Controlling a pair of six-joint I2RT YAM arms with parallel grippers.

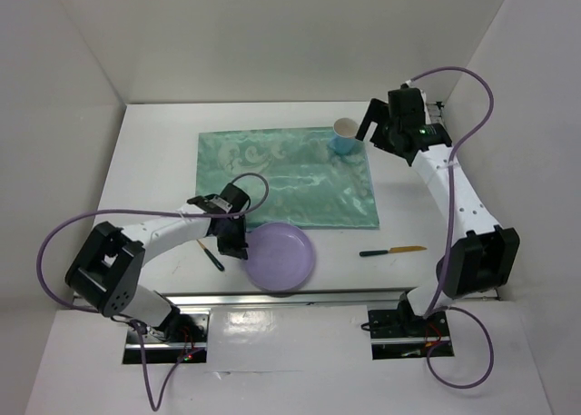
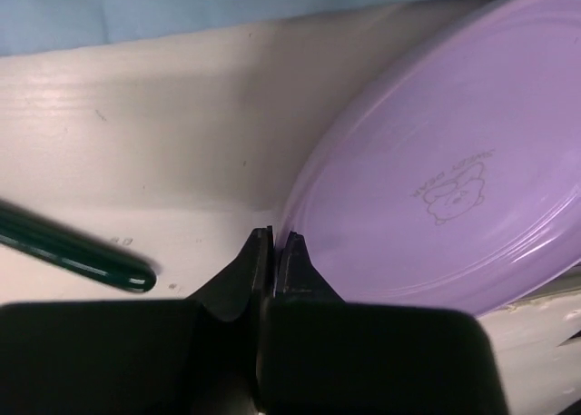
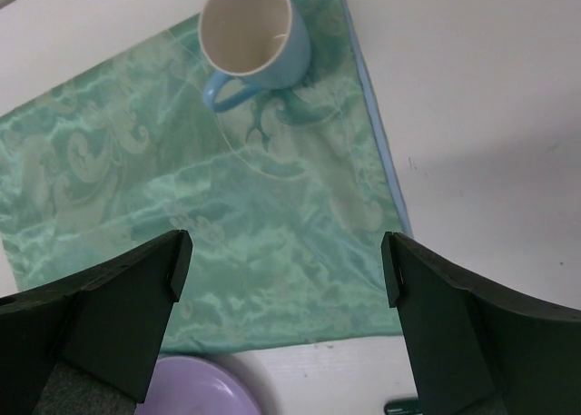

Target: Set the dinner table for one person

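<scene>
I will next lift the purple plate with my left gripper and move it outward over the cloth's bare middle (image 1: pixel 285 178), and then I will lower the plate.
The white dinner table (image 1: pixel 154 161) carries a green patterned cloth (image 1: pixel 281 174). A blue mug (image 1: pixel 345 135) stands upright on the cloth's far right corner. A purple plate (image 1: pixel 283 256) is held just above the table in front of the cloth. My left gripper (image 1: pixel 240 242) is shut on the plate's left rim; the left wrist view shows its fingertips (image 2: pixel 263 244) pinching the rim of the plate (image 2: pixel 436 179). My right gripper (image 1: pixel 372 126) hangs open and empty beside the mug, above the cloth (image 3: pixel 182 188), with the mug (image 3: pixel 247 29) ahead of it.
A knife with a green handle and yellow blade (image 1: pixel 392 251) lies on the table right of the plate. Another green-handled utensil (image 1: pixel 211 254) lies left of the plate, also in the left wrist view (image 2: pixel 73 251). White walls enclose the table.
</scene>
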